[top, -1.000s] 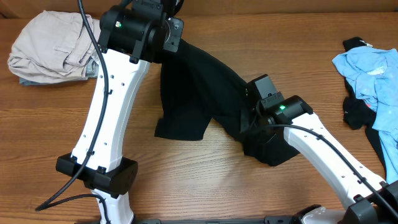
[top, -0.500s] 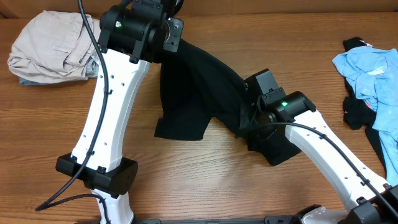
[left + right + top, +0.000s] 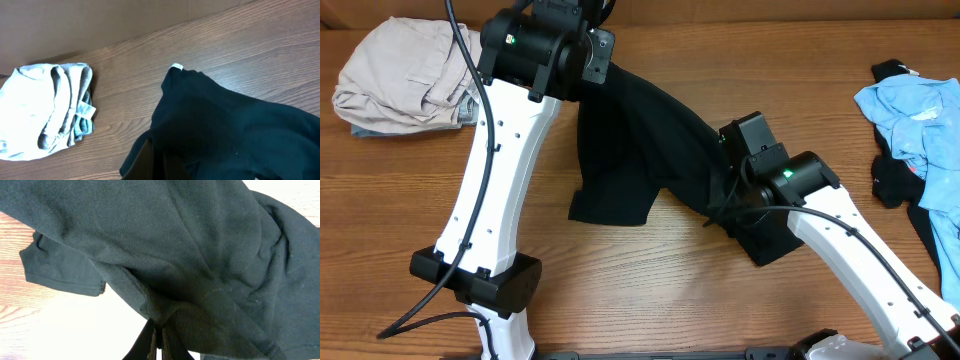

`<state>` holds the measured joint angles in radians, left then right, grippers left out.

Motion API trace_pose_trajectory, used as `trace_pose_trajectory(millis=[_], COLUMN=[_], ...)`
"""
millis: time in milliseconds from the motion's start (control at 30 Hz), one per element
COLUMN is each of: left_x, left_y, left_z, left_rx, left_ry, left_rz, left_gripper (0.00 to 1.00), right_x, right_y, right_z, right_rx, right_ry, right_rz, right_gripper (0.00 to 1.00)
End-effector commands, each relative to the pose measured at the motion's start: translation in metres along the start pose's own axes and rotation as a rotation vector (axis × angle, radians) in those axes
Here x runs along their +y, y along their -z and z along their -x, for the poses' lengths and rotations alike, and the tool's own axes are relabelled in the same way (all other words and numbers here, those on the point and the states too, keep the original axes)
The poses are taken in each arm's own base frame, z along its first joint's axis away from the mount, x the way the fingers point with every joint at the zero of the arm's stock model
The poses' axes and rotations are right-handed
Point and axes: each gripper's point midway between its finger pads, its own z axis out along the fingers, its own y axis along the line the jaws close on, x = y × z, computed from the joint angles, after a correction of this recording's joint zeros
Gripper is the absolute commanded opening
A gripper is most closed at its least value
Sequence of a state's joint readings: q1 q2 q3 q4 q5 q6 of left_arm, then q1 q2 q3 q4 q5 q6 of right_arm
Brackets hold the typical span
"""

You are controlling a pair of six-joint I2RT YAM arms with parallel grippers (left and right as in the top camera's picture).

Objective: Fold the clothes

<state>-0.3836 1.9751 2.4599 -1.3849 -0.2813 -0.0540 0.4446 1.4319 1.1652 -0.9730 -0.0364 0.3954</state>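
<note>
I should next move my left gripper up, then down onto the tabletop beside the folded beige garment, and let go of the black shirt's corner, because the shirt still hangs bunched.
A black shirt is stretched between my two grippers over the middle of the table. My left gripper is shut on its far top edge, some way from the white tag; the fingers are buried in the cloth. My right gripper is shut on a fold of the shirt's lower right part and holds it just above the table. One short sleeve lies flat on the wood. The shirt also fills the right wrist view.
A folded beige garment sits at the far left; it also shows in the left wrist view. A pile of light blue and black clothes lies at the right edge. The wooden table shows in front.
My right gripper has moved a little to the right and up with the shirt's fold in it, pulling the cloth. The left arm has not moved.
</note>
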Motion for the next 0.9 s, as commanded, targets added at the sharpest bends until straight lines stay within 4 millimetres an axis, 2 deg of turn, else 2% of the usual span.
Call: trace_pose_trajectory(millis=[0,267,467,700,867], left_x=[0.016,0.025,0.03,0.048,0.073], left_y=[0.028,0.049,0.06,0.075,0.103], left_z=[0.009,0.009,-0.003,-0.013,-0.009], left_rx=[-0.067,-0.098,-0.07,-0.057,-0.133], left_ry=[0.049,0.059,0.051,0.065,0.127], left_rz=[0.025,0.041,0.047,0.115,0.149], left_gripper=[0.04,0.04,0.04,0.04,0.04], right_x=[0.003,0.001,-0.007,-0.013,-0.03], right_y=[0.018,0.03,0.053,0.095,0.147], right_z=[0.014,0.014,0.017,0.031,0.054], right_rx=[-0.064,-0.092,-0.137,-0.205,-0.314], right_ry=[0.003,0.004,0.002,-0.004,-0.046], right_rz=[0.014,0.012,-0.029,-0.085,-0.166], right_gripper=[0.04,0.04,0.04,0.04,0.04])
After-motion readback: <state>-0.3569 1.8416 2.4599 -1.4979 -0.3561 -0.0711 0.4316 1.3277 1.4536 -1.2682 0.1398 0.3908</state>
